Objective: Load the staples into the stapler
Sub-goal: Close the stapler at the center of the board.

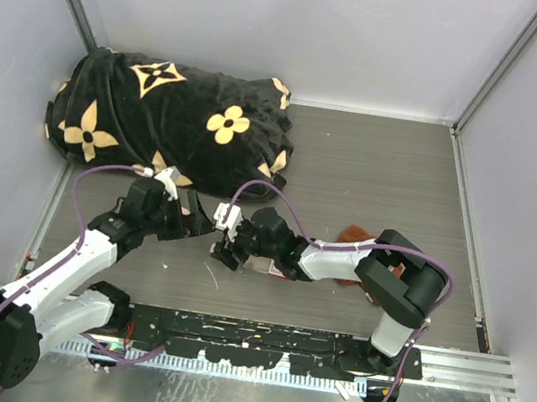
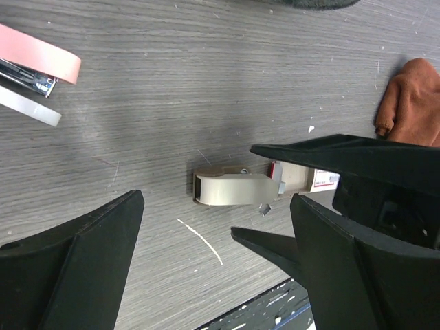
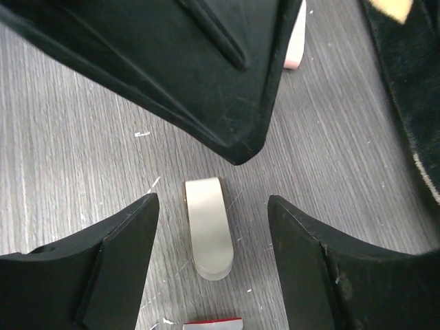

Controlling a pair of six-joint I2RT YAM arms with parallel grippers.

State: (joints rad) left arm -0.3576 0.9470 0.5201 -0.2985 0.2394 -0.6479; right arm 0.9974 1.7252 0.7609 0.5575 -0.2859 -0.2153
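Note:
The pale piece's end away from the staples' box sticks out free. My left gripper tilts and moves toward the right gripper, onto that end next.
The stapler (image 2: 34, 65) lies at the upper left of the left wrist view, with a pink top, a metal inner part and a white base; its pink end (image 3: 295, 45) also shows in the right wrist view. The staples' white box with a red label (image 2: 306, 180) (image 3: 213, 323) lies on the table, a tiny silvery staple bit (image 2: 265, 210) beside it. A pale rounded plastic piece (image 2: 234, 189) (image 3: 210, 230) lies next to the box. My right gripper (image 3: 212, 201) (image 1: 226, 245) is open, straddling that piece without touching it. My left gripper (image 2: 216, 199) (image 1: 194, 222) is open and holds nothing.
A black blanket with gold flowers (image 1: 174, 121) fills the back left. A rust-brown cloth (image 2: 412, 100) (image 1: 352, 236) lies under the right arm. The two grippers are tip to tip; the left one's finger (image 3: 206, 75) hangs just above the right one's.

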